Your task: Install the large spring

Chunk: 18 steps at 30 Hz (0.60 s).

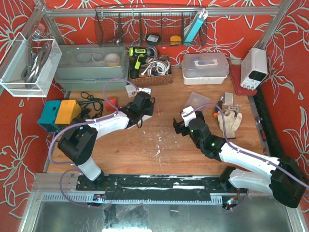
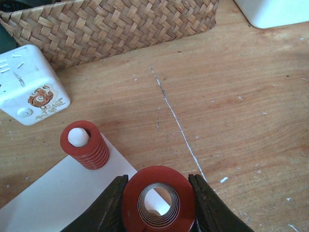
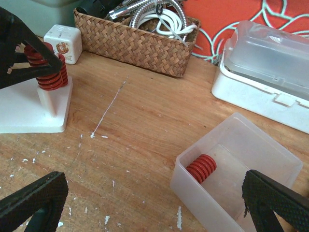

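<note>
The bare white peg [image 2: 154, 203] stands below my left gripper, so next I need to ease it slightly back to center the bore, then lower the spring and release it.
My left gripper [image 2: 158, 193] is shut on the large red spring [image 2: 145, 181], seen end-on, held just above the white base plate [image 2: 58, 193]. Part of a white peg shows through its bore. A smaller red spring [image 2: 86, 147] sits on another white peg of that plate. In the right wrist view the plate [image 3: 29, 116] and its red springs [image 3: 50, 75] are at the left, with the left gripper's black fingers [image 3: 14, 46] around them. My right gripper [image 3: 154, 208] is open and empty, next to a clear plastic box [image 3: 251, 140] holding one red spring [image 3: 201, 167].
A wicker basket [image 2: 120, 24] and a white cube adapter [image 2: 31, 84] stand just behind the plate. A white lidded container [image 3: 270, 72] is behind the clear box. Gloves [image 1: 231, 121] and a power supply [image 1: 254, 67] are at the right, a teal-and-yellow box [image 1: 59, 115] at the left.
</note>
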{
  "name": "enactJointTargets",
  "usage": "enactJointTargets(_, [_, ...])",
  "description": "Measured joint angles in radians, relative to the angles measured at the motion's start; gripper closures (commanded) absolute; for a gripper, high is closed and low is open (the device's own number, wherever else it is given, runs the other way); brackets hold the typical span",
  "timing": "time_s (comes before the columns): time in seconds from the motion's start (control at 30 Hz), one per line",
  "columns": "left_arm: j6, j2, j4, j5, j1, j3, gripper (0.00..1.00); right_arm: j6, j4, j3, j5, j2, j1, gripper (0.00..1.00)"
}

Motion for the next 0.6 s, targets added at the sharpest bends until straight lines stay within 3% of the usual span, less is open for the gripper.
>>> enactJointTargets(0.6, [-0.019, -0.023, -0.024, 0.002, 0.000, -0.017, 0.92, -0.011, -0.008, 0.002, 0.001, 0.047, 0.000, 0.01])
